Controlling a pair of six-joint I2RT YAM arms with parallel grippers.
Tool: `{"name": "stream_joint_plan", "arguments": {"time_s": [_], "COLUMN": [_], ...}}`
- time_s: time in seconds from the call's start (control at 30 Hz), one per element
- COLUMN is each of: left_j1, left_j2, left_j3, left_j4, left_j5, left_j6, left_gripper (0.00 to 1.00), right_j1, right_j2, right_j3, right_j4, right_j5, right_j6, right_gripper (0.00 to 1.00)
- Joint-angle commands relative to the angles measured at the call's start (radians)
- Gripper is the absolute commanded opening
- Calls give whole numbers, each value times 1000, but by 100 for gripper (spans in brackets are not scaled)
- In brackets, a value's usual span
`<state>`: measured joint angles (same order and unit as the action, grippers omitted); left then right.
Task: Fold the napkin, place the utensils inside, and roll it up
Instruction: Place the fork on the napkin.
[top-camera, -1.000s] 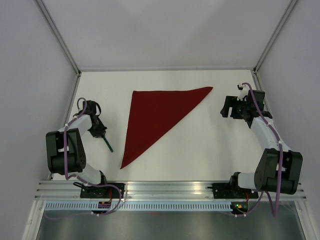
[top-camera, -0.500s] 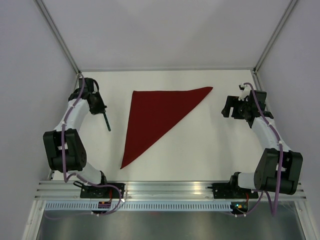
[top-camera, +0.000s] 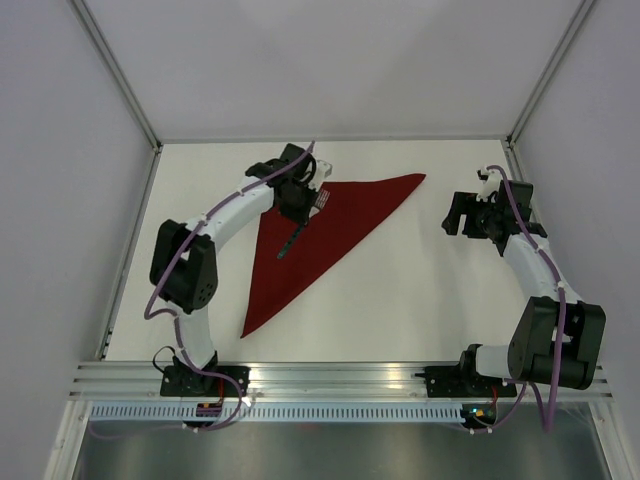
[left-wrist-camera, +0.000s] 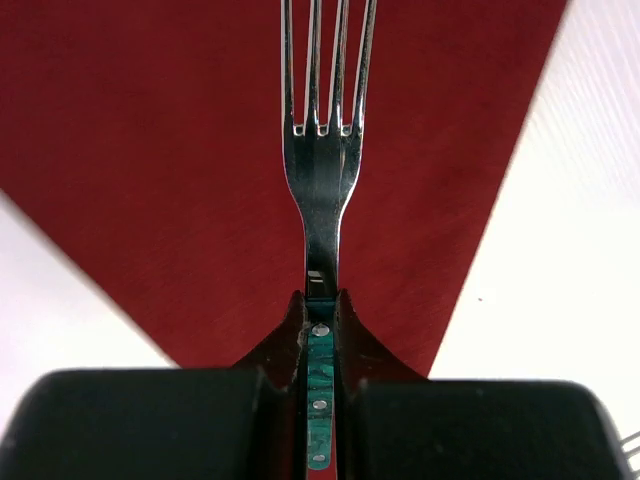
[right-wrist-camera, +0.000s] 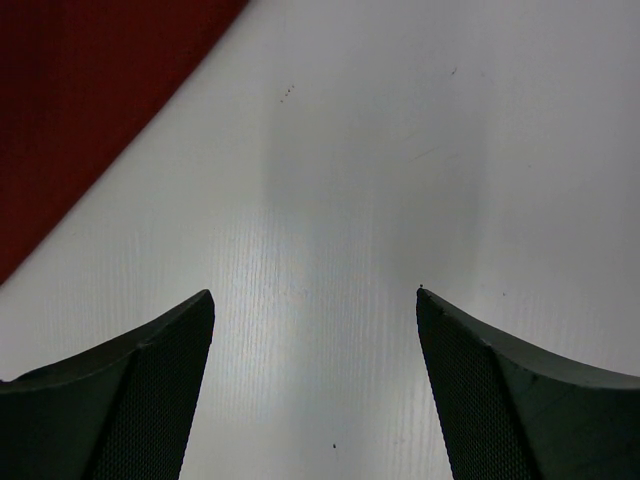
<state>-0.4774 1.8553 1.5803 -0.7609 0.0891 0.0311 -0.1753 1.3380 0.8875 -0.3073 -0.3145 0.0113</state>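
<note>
My left gripper should next move down and to the right in the top view and let go of the fork, because the cloth by the napkin's long edge (top-camera: 338, 246) (left-wrist-camera: 448, 245) is that way.
The dark red napkin (top-camera: 310, 235) lies folded into a triangle on the white table, its long point toward the near left. My left gripper (top-camera: 299, 217) hovers over the napkin's upper part, shut on the fork (top-camera: 290, 241). In the left wrist view the fingers (left-wrist-camera: 296, 330) clamp the fork's green handle, and the silver tines (left-wrist-camera: 322, 180) point forward over the red cloth (left-wrist-camera: 150, 150). My right gripper (top-camera: 456, 216) is open and empty over bare table to the right of the napkin. The right wrist view shows its wide gap (right-wrist-camera: 312, 292) and a napkin corner (right-wrist-camera: 80, 100).
The white table (top-camera: 400, 300) is boxed in by pale walls on three sides, with metal posts at the back corners. An aluminium rail (top-camera: 340, 380) with the arm bases runs along the near edge.
My left arm has swung from the table's left edge to over the napkin, carrying the fork. The right arm has barely moved.
</note>
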Motion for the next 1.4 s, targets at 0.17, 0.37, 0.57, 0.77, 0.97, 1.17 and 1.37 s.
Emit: {"name": "stream_joint_plan", "arguments": {"time_s": [0.17, 0.37, 0.57, 0.77, 0.97, 1.17, 1.37], "left_j1": [-119, -153, -161, -171, -182, -190, -196], "left_j2": [197, 265, 318, 360, 398, 407, 427], "left_j3": [170, 217, 236, 268, 297, 317, 331], "left_j4": [-84, -84, -68, -46, -40, -37, -37], "left_j5": [89, 115, 147, 167, 163, 167, 167], "left_j6": [110, 133, 136, 118, 98, 95, 92], "left_gripper": [2, 2, 2, 2, 2, 2, 2], "right_j1": [-6, -6, -6, -6, -6, -6, -6], "right_j2": [-17, -16, -16, -11, -7, -5, -5], "right_j3": [33, 33, 33, 33, 33, 33, 34], "right_j4": [14, 17, 17, 17, 16, 14, 14], "right_j5": [11, 17, 17, 17, 15, 12, 12], "right_j6": [-28, -34, -36, -36, -39, -37, -39], "right_gripper": [86, 86, 86, 86, 86, 86, 86]}}
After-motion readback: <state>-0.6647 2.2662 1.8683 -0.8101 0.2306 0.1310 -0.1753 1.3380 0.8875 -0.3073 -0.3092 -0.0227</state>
